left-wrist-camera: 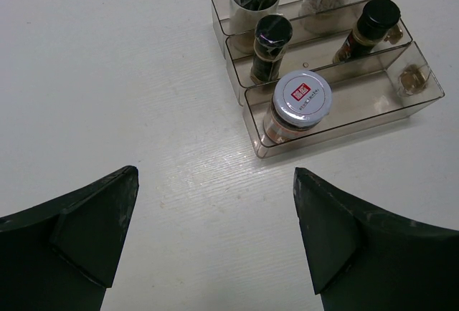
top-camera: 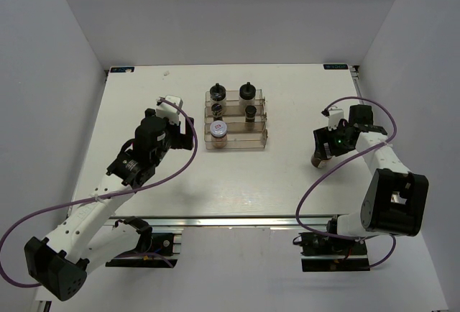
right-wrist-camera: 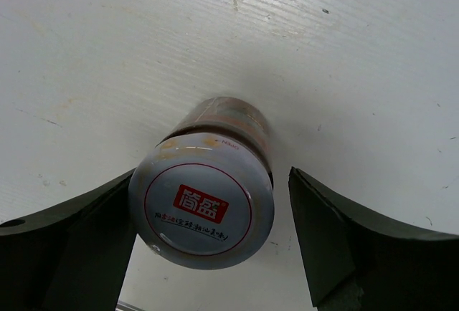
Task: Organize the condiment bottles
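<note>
The free room on the rack's front step is to the left of my right gripper in the top view. I need to lift the jar across, lower it there and let go of it.
The clear stepped rack (top-camera: 260,139) holds a white-lidded jar (top-camera: 218,131) on its front step, two dark black-capped bottles (top-camera: 217,111) on the middle step and two pale knob-topped bottles (top-camera: 218,95) at the back. My left gripper (left-wrist-camera: 215,173) is open over bare table, short of the rack (left-wrist-camera: 401,103) and its white-lidded jar (left-wrist-camera: 301,99). At the right, another brownish jar with a red-marked white lid (right-wrist-camera: 202,211) stands on the table between the fingers of my right gripper (right-wrist-camera: 211,175). Its left finger is against the lid and a gap shows at the right finger (right-wrist-camera: 323,239). From above, that jar (top-camera: 317,159) is mostly hidden by the gripper (top-camera: 321,155).
The rack's front step has free room to the right of the white-lidded jar. White walls close in the table on the left, back and right. Purple cables loop beside both arms.
</note>
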Controlling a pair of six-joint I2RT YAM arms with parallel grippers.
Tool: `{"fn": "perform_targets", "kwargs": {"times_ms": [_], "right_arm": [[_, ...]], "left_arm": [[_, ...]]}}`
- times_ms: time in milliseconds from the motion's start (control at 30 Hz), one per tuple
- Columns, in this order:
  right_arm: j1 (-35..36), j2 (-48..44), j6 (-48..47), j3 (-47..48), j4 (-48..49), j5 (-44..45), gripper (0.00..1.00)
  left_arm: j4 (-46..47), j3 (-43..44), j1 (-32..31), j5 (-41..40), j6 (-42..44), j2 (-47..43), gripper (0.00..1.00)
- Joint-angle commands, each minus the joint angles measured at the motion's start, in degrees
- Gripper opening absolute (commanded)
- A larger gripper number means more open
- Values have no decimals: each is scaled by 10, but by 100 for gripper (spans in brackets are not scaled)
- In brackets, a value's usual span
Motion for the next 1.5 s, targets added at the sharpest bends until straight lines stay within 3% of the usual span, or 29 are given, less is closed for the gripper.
{"fn": "perform_targets", "kwargs": {"times_ms": [0,233,433,700,900,1167,1467], "right_arm": [[-2,2,0,7,24,1,83],[-1,7,-3,7,36,3,76],[0,9,-8,8,30,-2,62],[3,-10,-29,15,5,-27,32],[46,-46,-45,32,-12,-37,0],[192,-73,-11,83,-34,-22,0],[339,21,54,240,-34,-16,0]], "left_arm": [[11,-5,-2,0,0,-2,98],[9,-4,-2,-2,0,0,98],[10,-5,-2,-4,0,-1,98],[9,-4,-2,-5,0,1,98],[10,-5,-2,-7,0,1,98],[9,-5,-2,-10,1,4,98],[9,-5,-2,-15,3,8,98]]}}
